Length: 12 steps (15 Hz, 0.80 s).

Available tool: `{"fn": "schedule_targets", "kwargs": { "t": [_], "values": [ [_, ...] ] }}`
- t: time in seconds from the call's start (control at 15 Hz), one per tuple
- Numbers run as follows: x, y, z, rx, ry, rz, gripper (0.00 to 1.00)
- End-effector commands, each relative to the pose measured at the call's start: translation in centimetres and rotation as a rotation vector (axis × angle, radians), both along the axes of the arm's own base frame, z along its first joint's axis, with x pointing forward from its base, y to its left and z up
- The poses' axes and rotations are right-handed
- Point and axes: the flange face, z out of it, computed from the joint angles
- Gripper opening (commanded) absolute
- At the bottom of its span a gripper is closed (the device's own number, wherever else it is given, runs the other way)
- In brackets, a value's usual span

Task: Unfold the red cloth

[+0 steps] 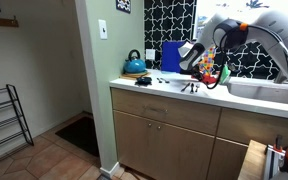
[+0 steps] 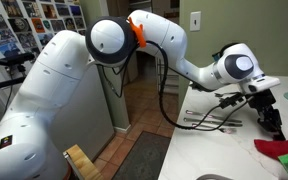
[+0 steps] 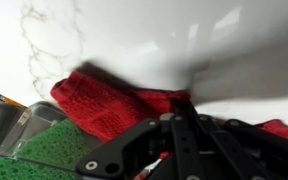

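The red cloth lies bunched, so next I should lift its edge in my gripper toward the blue box, then lower it and release it over the open counter.
The red cloth [image 3: 104, 105] lies bunched and folded on the white counter, beside a green sponge [image 3: 54, 150]. It also shows in both exterior views [image 2: 282, 148] [image 1: 211, 76]. My gripper [image 3: 187, 112] is down at the red cloth with its black fingers closed on the cloth's edge. Little of the cloth shows between the fingers. In both exterior views the gripper [image 2: 275, 126] [image 1: 206, 66] points down over the cloth. The fingers hide the near part of the cloth in the wrist view.
Forks and other cutlery [image 2: 212, 122] lie on the counter beside the arm. A blue kettle [image 1: 134, 64] and a flat blue board [image 1: 170, 56] stand at the back. A sink [image 1: 259, 90] lies beside the cloth and the sponge. A metal object [image 3: 9, 115] sits next to the green sponge.
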Motion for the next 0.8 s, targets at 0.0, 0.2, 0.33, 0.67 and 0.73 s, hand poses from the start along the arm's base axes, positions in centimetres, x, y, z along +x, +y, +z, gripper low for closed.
{"fn": "schedule_targets", "kwargs": {
  "t": [0.0,0.2,0.33,0.67,0.73],
  "values": [
    [-0.2,0.4,0.0,0.025,-0.016,-0.008,0.01],
    [0.5,2.4,2.2,0.091,-0.073,0.032,0.01],
    [1.1,3.8,3.8,0.145,-0.13,0.064,0.01],
    [1.9,4.9,8.5,0.17,-0.281,0.138,0.01],
    [1.7,4.7,9.4,0.164,-0.306,0.149,0.01]
  ]
}}
